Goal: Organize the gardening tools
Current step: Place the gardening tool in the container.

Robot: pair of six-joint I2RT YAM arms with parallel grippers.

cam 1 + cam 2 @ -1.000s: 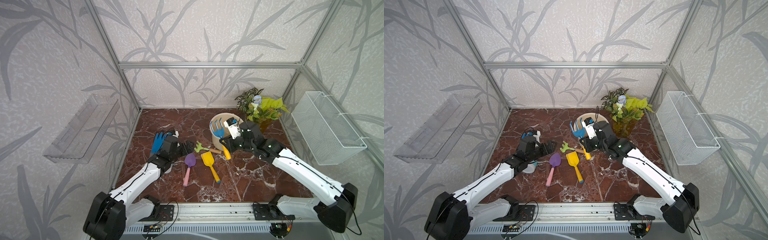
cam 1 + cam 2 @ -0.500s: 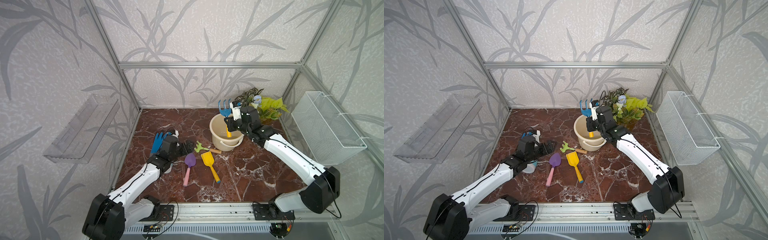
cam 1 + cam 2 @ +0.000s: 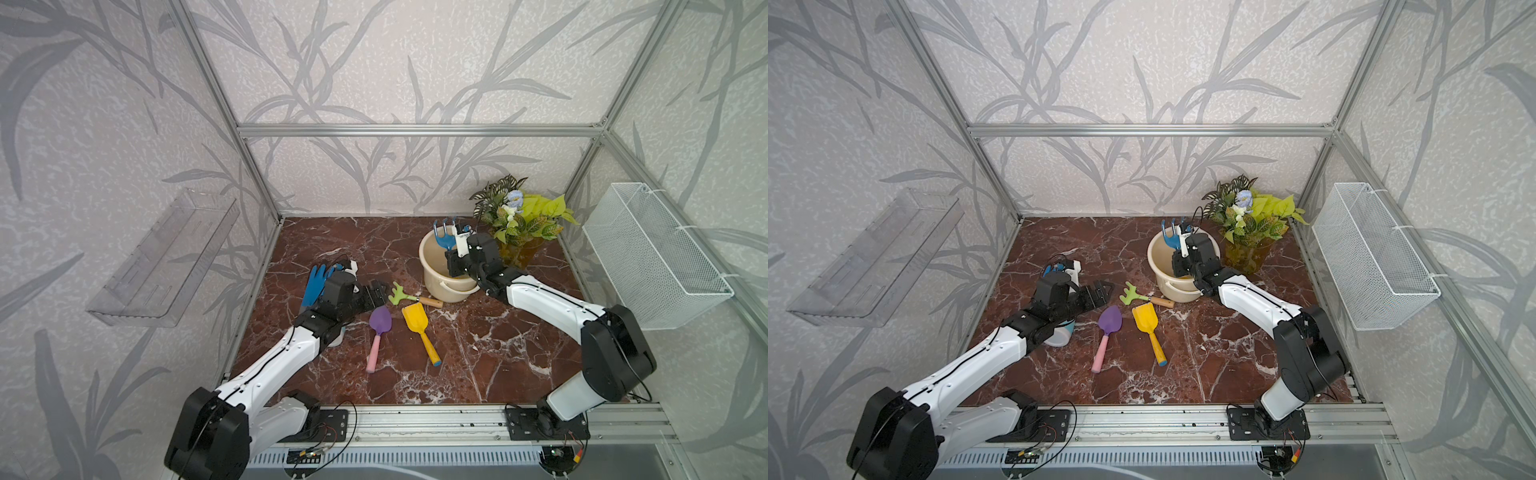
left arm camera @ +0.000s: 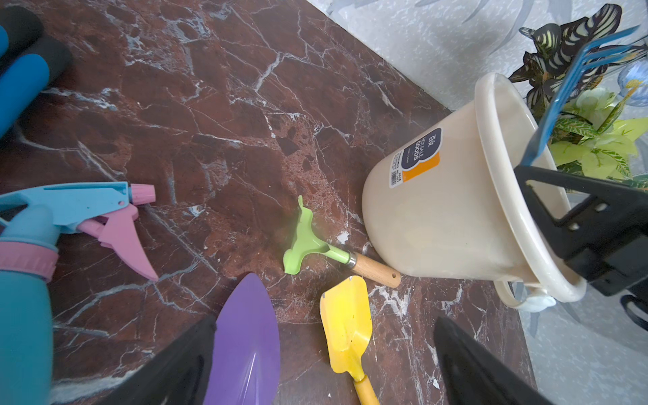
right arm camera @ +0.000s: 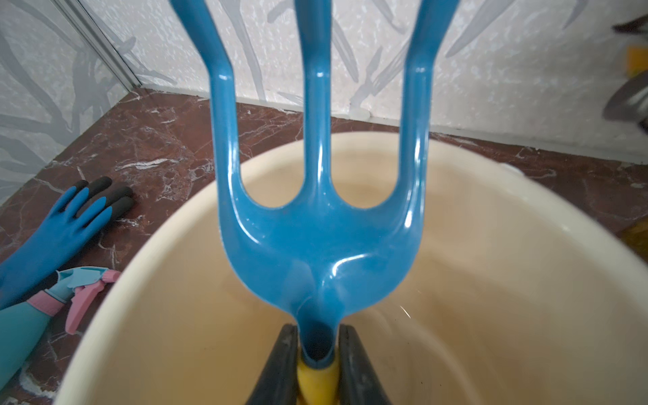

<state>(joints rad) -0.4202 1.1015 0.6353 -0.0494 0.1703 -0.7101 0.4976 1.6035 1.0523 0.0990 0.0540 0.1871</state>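
My right gripper moves slightly down toward the bucket's bottom below next and releases the fork's yellow handle, which already hangs inside the cream bucket's rim.
My right gripper [image 5: 317,336] is shut on the yellow handle of the blue three-pronged fork [image 5: 317,245]. It holds the fork prongs-up, with the handle down inside the cream bucket [image 3: 428,266]. In both top views the fork [image 3: 1171,239] sticks out over the bucket's far rim. On the marble floor in front of the bucket lie the green rake [image 3: 399,294], the purple trowel [image 3: 380,322] and the yellow shovel [image 3: 415,318]. My left gripper [image 4: 324,326] hangs open just above the trowel [image 4: 245,343] and shovel [image 4: 345,326], holding nothing.
A blue glove [image 3: 316,282] and a teal spray bottle [image 4: 70,207] lie by my left arm. A potted plant [image 3: 519,220] stands to the right of the bucket. A white wire basket [image 3: 652,257] hangs on the right wall, and a clear shelf [image 3: 166,257] on the left wall.
My right gripper carried the fork from in front of the bucket to above it, then lowered the handle into it. The left arm has hardly moved.
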